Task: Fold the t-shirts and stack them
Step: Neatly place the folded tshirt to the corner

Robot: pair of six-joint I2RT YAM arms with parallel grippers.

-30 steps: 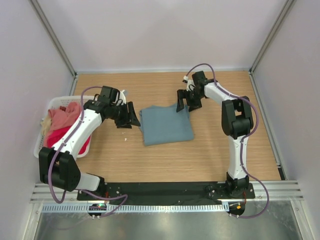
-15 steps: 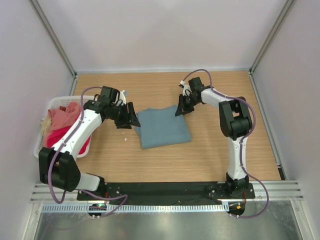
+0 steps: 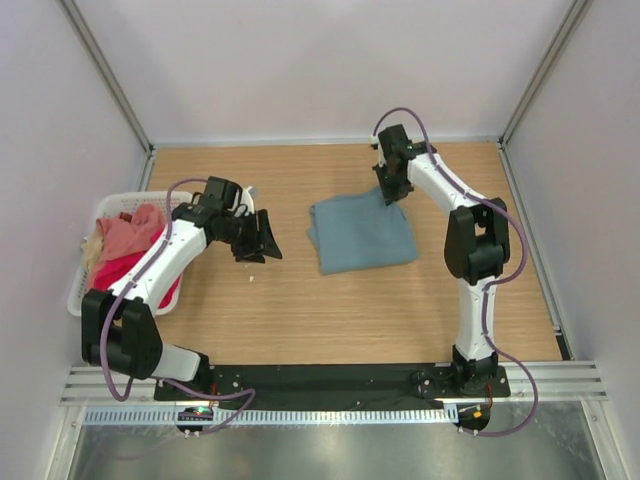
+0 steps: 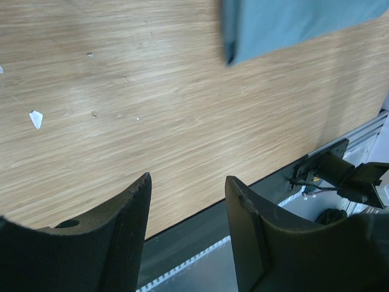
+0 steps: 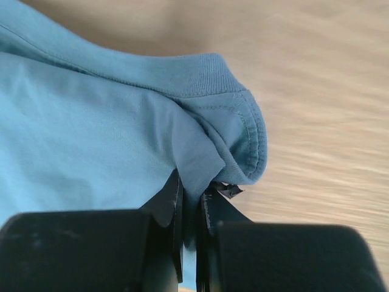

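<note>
My right gripper drags the shirt outward and to the right in the top view to the table's bare far corner next, and lets go of it there.
A folded grey-teal t-shirt [image 3: 362,234] lies on the wooden table right of centre; its corner shows in the left wrist view [image 4: 292,24]. My right gripper [image 3: 391,190] is shut on its far edge, pinching a fold of cloth near the collar [image 5: 193,182]. My left gripper [image 3: 262,243] hovers open over bare wood to the shirt's left, with nothing between its fingers [image 4: 188,201]. Salmon pink [image 3: 128,234] and crimson-pink [image 3: 120,270] t-shirts are heaped in the basket at the left, with a bit of cream cloth [image 3: 90,247] at its edge.
A white slotted basket [image 3: 78,292] stands at the table's left edge. A small white scrap [image 3: 248,279] lies on the wood near my left gripper. Grey walls enclose the table on three sides. A black base plate [image 3: 330,378] runs along the near edge.
My right gripper has shut on the teal shirt's far edge and dragged the shirt right and away from the left gripper. The left gripper stayed open, barely moving.
</note>
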